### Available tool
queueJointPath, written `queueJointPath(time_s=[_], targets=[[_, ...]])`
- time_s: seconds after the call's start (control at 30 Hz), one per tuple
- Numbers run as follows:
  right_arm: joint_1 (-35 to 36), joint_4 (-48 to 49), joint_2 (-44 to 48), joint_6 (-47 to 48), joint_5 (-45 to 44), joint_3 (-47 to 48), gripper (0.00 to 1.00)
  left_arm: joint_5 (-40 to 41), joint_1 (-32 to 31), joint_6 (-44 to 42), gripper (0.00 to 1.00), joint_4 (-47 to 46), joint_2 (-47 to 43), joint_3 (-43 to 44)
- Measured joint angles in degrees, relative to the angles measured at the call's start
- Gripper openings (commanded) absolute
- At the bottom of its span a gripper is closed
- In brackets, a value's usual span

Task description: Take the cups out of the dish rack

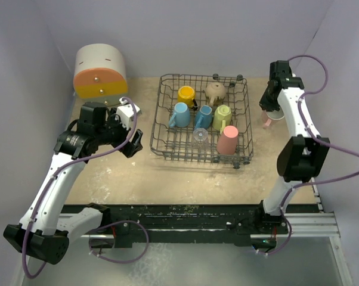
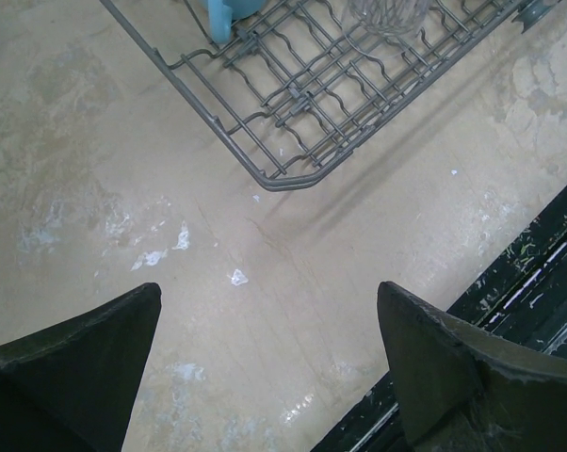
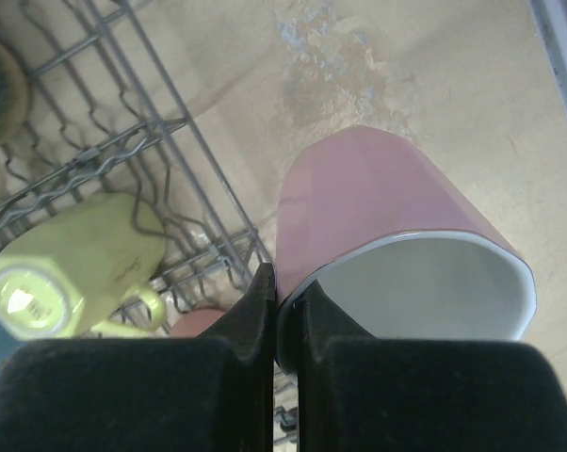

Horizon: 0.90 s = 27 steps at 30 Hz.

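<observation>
My right gripper should next move down and a little toward the rack's side, then let go of the pink cup's rim. The table is bare beneath the pink cup (image 3: pixel 368 198) beside the rack.
The dark grey wire dish rack (image 1: pixel 161 113) sits mid-table and holds a yellow cup (image 1: pixel 186 94), a tan one (image 1: pixel 215 90), two blue mugs (image 1: pixel 180 115) (image 1: pixel 203 117), a yellow-green mug (image 1: pixel 222 116), a salmon tumbler (image 1: pixel 228 140) and a clear glass (image 1: pixel 201 136). Just right of the rack, my right gripper (image 3: pixel 285 287) is shut on the rim of a pink cup (image 3: pixel 368 198), one finger inside and one outside. The cup's base is over bare table. My left gripper (image 2: pixel 269 287) hangs open and empty above the table, off the rack's near left corner (image 2: pixel 265 174).
A rounded white, orange and yellow drawer box (image 1: pixel 100 72) stands at the back left. A black rail (image 1: pixel 197 214) runs along the table's near edge. Walls close in on the left, back and right.
</observation>
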State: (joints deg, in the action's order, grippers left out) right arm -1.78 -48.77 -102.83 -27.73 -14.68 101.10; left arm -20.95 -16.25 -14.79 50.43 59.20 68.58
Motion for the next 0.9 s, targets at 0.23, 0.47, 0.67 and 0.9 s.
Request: queueJointPath(time_s=[0.23,0.47,0.67,0.9], targets=[[-2.2,0.1,-14.4,1.1,2.6,8.1,0.00,-2.5,0.0,-0.5,0.99,-0.2,1.3,0.0],[-2.5,-1.3,-23.7,2.9,3.7,15.4,0.00,-3.9,0.0,-0.9,1.00,-0.2,1.3,0.0],[-2.5,-4.1,-26.1,3.6,3.8,19.5,0.16,-4.5,0.0,-0.9,0.99,-0.2,1.3,0.0],[-2.5,-5.2,-28.3,5.2,3.0,25.6,0.68,-4.9,0.0,-0.9,0.99,-0.2,1.3,0.0]])
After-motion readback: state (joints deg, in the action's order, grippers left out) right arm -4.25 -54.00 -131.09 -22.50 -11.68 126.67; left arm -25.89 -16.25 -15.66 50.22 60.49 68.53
